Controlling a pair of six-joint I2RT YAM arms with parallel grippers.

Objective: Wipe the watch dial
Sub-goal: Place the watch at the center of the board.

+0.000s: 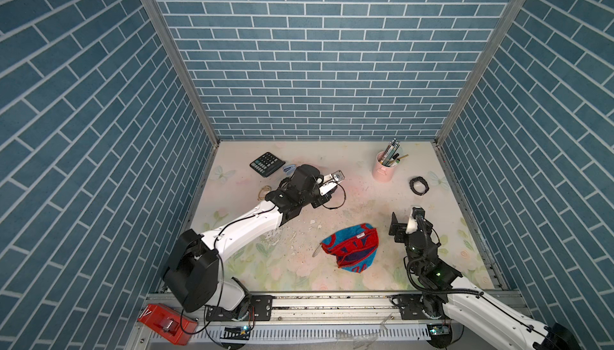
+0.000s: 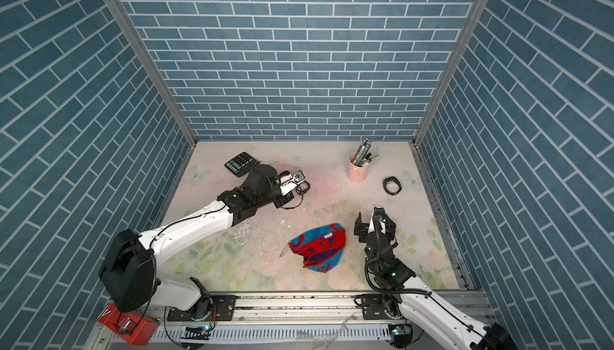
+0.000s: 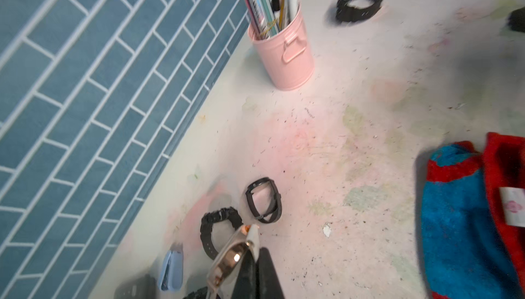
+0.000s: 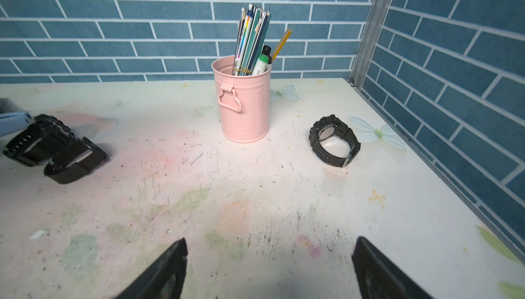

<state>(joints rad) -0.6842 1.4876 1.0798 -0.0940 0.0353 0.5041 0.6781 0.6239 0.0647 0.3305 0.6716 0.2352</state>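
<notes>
My left gripper holds the rose-gold watch (image 3: 227, 260). It will next move down, tilt its fingers downward and let go of the watch on the clear spot of bare tabletop below it, beside the black watches.
My left gripper (image 1: 331, 182) is shut on a rose-gold watch (image 3: 227, 260) with a pale strap, holding it above the back left of the table. The watch's round face (image 1: 337, 176) shows in both top views. A red and blue towel (image 1: 352, 245) lies crumpled at the front centre, also visible in the left wrist view (image 3: 468, 221). My right gripper (image 1: 403, 223) hovers to the right of the towel, open, with only bare table between its fingers (image 4: 170, 269).
A black watch (image 4: 333, 141) lies back right beside a pink cup (image 1: 383, 169) of pens. Two more black watches (image 3: 216, 229) lie under the left gripper. A calculator (image 1: 267, 164), a blue stapler (image 3: 170, 269) and a rubber band (image 1: 264, 192) sit back left.
</notes>
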